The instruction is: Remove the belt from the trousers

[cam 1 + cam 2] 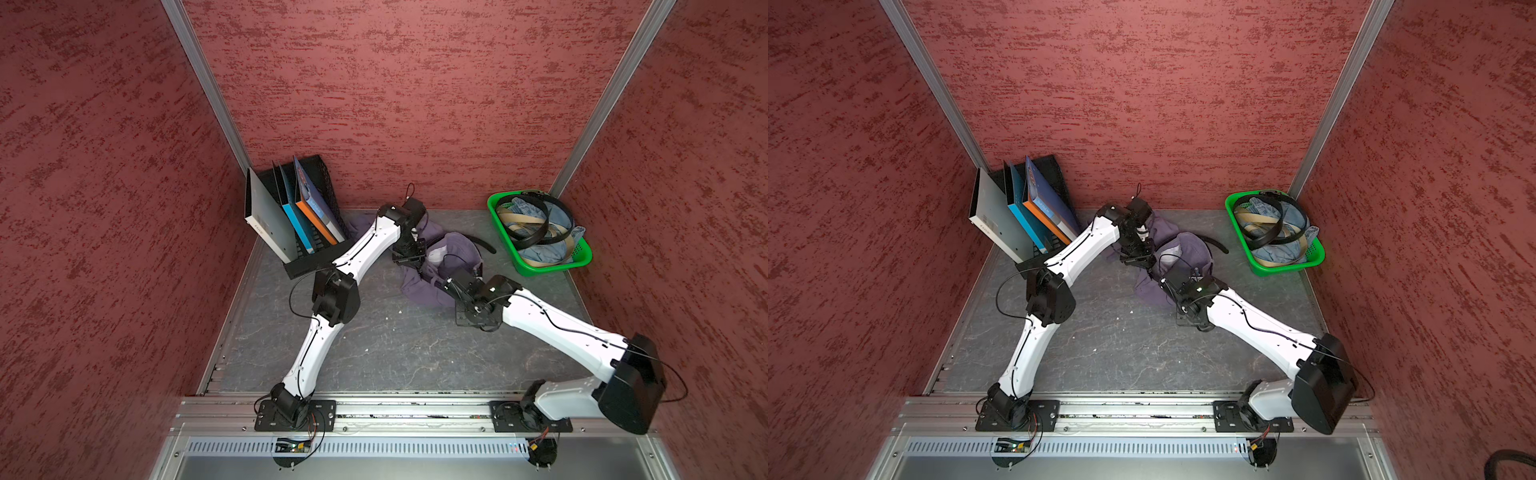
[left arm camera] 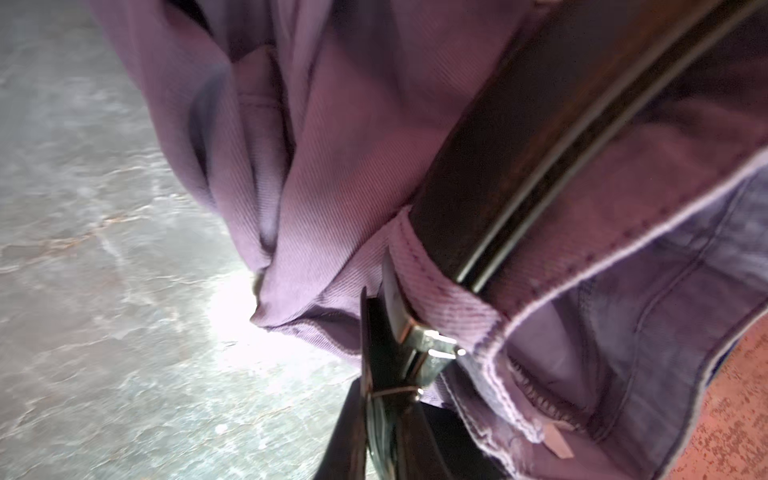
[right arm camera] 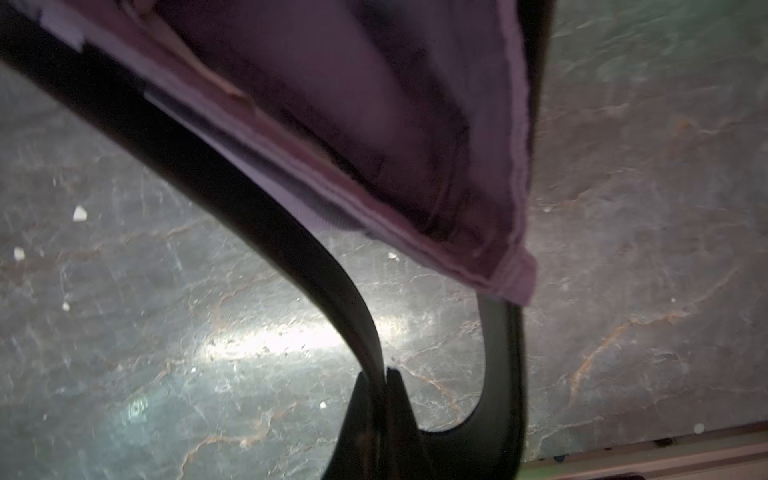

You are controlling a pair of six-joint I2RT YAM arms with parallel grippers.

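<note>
Next, my right gripper pulls away from the buckle over bare tabletop on its basket side and releases the strap, as the strap runs behind the waistband.
The purple-grey trousers lie bunched at the back middle of the table. The black belt runs through a belt loop on the waistband, and its free end sticks out toward the basket. My left gripper is shut on the belt at its metal buckle. My right gripper is shut on the strap, which curls round from the jaws and goes up behind the waistband. Both grippers hold it a little above the table.
A green basket with light-blue denim and tan and black belts stands at the back right. A black mesh rack with leaning folders stands at the back left, close to my left arm. Red walls enclose three sides.
</note>
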